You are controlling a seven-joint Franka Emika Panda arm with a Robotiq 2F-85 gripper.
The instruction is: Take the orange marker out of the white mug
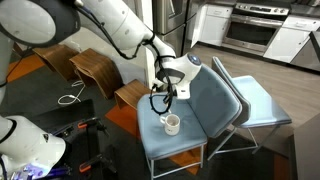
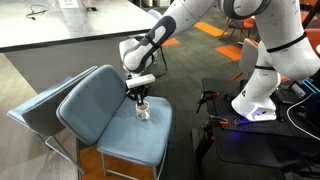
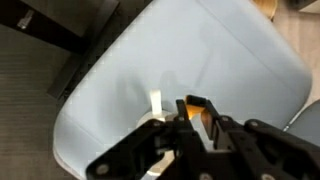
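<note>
The marker comes down next onto the bare blue seat beside the mug, below my gripper. My gripper shifts to its right in the wrist view and lowers, releasing the marker (image 3: pixel 203 119).
The white mug (image 1: pixel 171 123) stands on the blue chair seat (image 1: pixel 190 140); it also shows in the other exterior view (image 2: pixel 142 112). My gripper (image 1: pixel 160 100) hangs straight over the mug, fingers pointing down (image 2: pixel 140 96). In the wrist view the two fingers (image 3: pixel 196 104) are closed on a short orange piece, the orange marker (image 3: pixel 203 119). The marker's lower end is hidden, so I cannot tell whether it is still inside the mug. Only white slivers of the mug (image 3: pixel 155 104) show beside the fingers.
The chair's blue backrest (image 1: pixel 255 100) rises behind the seat. Wooden stools (image 1: pixel 95 68) stand beside the chair. A grey counter (image 2: pixel 70 25) is behind, and the robot base (image 2: pixel 255 100) with cables stands on a dark platform.
</note>
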